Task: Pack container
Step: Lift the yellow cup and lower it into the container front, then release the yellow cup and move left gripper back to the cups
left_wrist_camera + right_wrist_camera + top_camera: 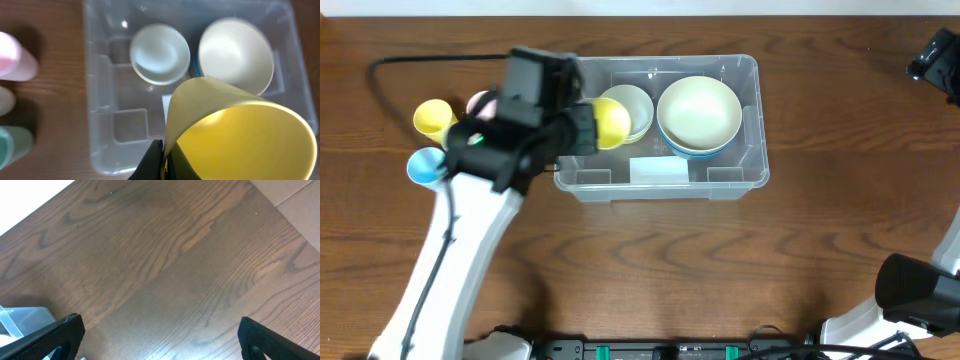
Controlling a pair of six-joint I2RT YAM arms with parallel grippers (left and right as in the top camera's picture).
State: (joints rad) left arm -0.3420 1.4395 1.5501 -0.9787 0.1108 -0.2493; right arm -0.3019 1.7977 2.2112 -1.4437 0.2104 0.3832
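Observation:
I should move my left gripper to the right in the overhead view and down to the white label [658,170] and let go of the yellow cup there, because the bowls leave that spot open.
The clear plastic container [752,75] stands at the table's middle, with a white label [658,170] on its near side. Inside are a small pale bowl [630,108] and a large cream bowl [699,113] stacked in a blue one. My left gripper [162,161] is shut on the rim of a yellow cup [240,135], holding it tilted over the container's left part [610,122]. The left wrist view shows the container [100,75] below with both bowls. My right gripper [160,340] is open and empty over bare wood, far right.
Left of the container stand a yellow cup [433,117], a pink cup [480,102] and a blue cup [424,166]. A black cable [410,62] runs along the back left. A corner of the container [20,317] shows in the right wrist view.

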